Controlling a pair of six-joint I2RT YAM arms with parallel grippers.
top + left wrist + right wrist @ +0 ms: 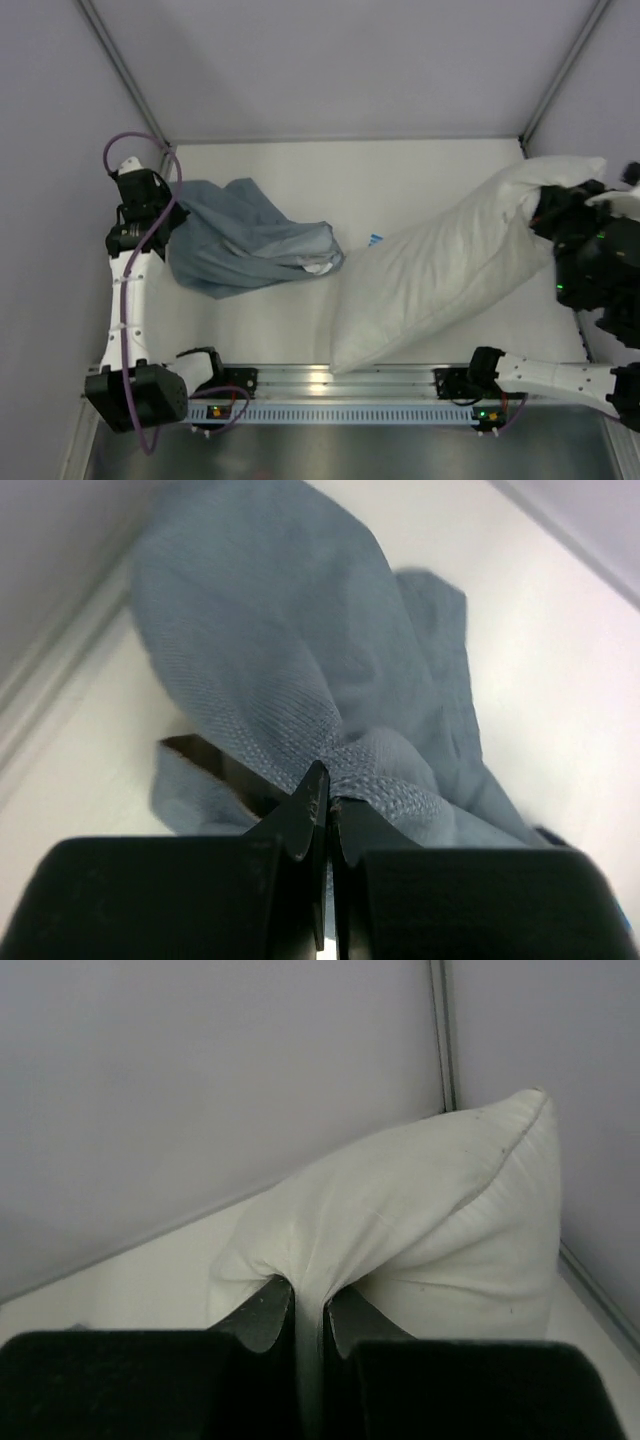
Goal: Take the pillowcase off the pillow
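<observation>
The robot's right gripper will next pull the raised pillow end back and down to let go of it, because bare tabletop by the front bar point(480, 325) is below and back of the gripper.
The grey-blue pillowcase point(245, 240) lies crumpled on the table at the left, apart from the pillow. My left gripper point(165, 225) is shut on a fold of the pillowcase point(300, 660), near the left wall. The white pillow point(450, 265) lies diagonally on the right, from the front rail up to the right wall. My right gripper point(545, 215) is shut on a pinch of the pillow's fabric point(400, 1210) near its far right corner and holds that end raised.
Grey walls close in the table at the back, left and right. A metal rail point(340, 385) with the arm bases runs along the near edge. A small blue tag point(375, 239) lies between pillowcase and pillow.
</observation>
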